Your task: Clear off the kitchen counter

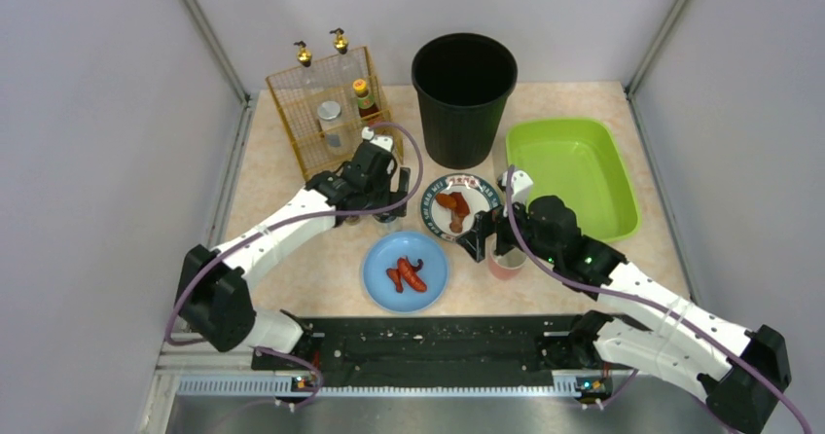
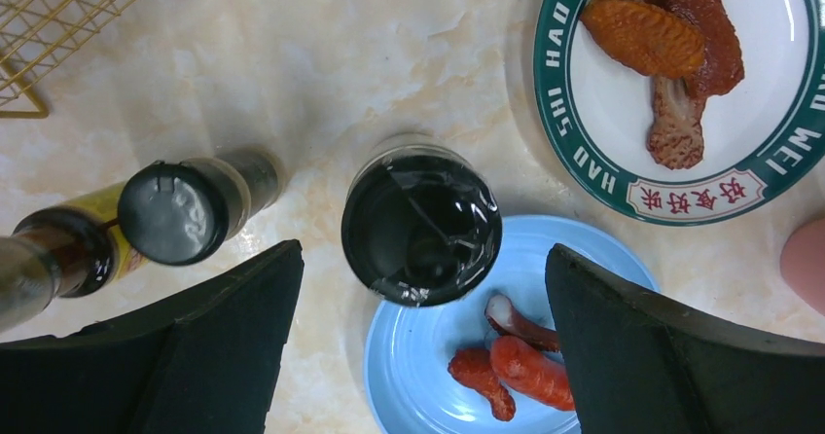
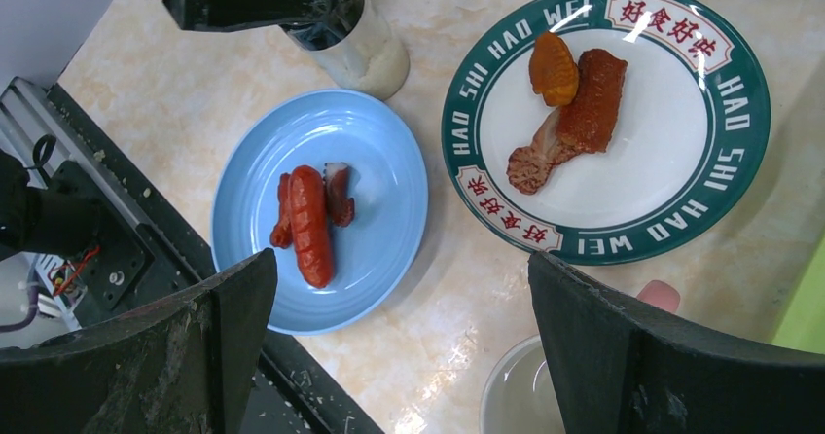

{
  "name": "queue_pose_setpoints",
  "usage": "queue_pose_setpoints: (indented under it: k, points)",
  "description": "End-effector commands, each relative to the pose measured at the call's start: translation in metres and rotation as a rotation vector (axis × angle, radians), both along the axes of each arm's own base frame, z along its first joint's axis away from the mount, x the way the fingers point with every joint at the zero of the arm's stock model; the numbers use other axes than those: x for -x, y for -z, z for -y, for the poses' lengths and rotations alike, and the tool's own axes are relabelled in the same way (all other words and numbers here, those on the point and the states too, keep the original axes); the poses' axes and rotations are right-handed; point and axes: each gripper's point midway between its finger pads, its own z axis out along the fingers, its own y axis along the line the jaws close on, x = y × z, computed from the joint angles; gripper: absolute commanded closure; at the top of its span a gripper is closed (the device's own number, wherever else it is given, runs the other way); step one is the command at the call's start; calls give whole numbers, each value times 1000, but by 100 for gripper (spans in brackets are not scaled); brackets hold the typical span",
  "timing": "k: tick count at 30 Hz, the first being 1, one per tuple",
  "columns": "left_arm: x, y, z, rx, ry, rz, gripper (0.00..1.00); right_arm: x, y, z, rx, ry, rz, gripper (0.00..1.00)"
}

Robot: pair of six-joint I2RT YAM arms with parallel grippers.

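Note:
My left gripper is open above the lid of the black-lidded jar (image 2: 421,225), and the lid already lines up between its fingers, so it should go down around the lid and close on it.
The kitchen counter (image 1: 292,259) is a beige marble-patterned top. On it are a green-rimmed plate (image 1: 433,225) with pieces of meat (image 3: 574,113) and a blue plate (image 1: 433,283) with red sausages (image 3: 309,220). My left gripper (image 1: 385,206) is open above a black-lidded jar (image 2: 421,225), which stands between its fingers (image 2: 233,327); no touch shows. My right gripper (image 1: 483,235) is open and empty over bare counter by the green-rimmed plate. A pink cup (image 1: 506,265) stands by its right finger (image 3: 642,356), and its rim shows in the right wrist view (image 3: 511,395).
A gold wire rack (image 1: 292,113) with bottles stands back left, a black bin (image 1: 463,93) back centre and a lime-green tray (image 1: 603,210) at the right. A black-capped shaker (image 2: 180,210) and a brown bottle (image 2: 58,254) stand left of the jar. A black rail (image 1: 428,351) runs along the near edge.

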Motion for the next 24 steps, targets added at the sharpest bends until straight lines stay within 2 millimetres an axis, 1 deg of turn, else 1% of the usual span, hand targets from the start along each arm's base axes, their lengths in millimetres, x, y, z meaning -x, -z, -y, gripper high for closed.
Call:
queue_pose_setpoints:
  k: [1,5,10,13,18,20,23,24]
  points:
    - [-15,-9,9,-13,15,23,1,-4,-10,-3,-17,0,38,1]
    - [-21,2,7,-55,4,11,1,-4,-9,-2,-17,4,38,1]
    - [-23,17,9,-75,6,-24,1,-4,-8,-2,-15,4,36,1]
    - [-24,23,13,-69,14,-36,4,-4,-8,-2,-16,5,38,1]
    - [-24,28,15,-74,24,-53,16,-5,-8,-2,-17,6,39,1]
    - [-24,27,15,-73,25,-54,24,-4,-9,-2,-18,6,39,1]
    - [-23,25,15,-77,27,-57,40,-4,-8,-2,-19,5,38,1]
    - [-24,24,15,-79,26,-57,49,-4,-7,-2,-19,6,37,1]
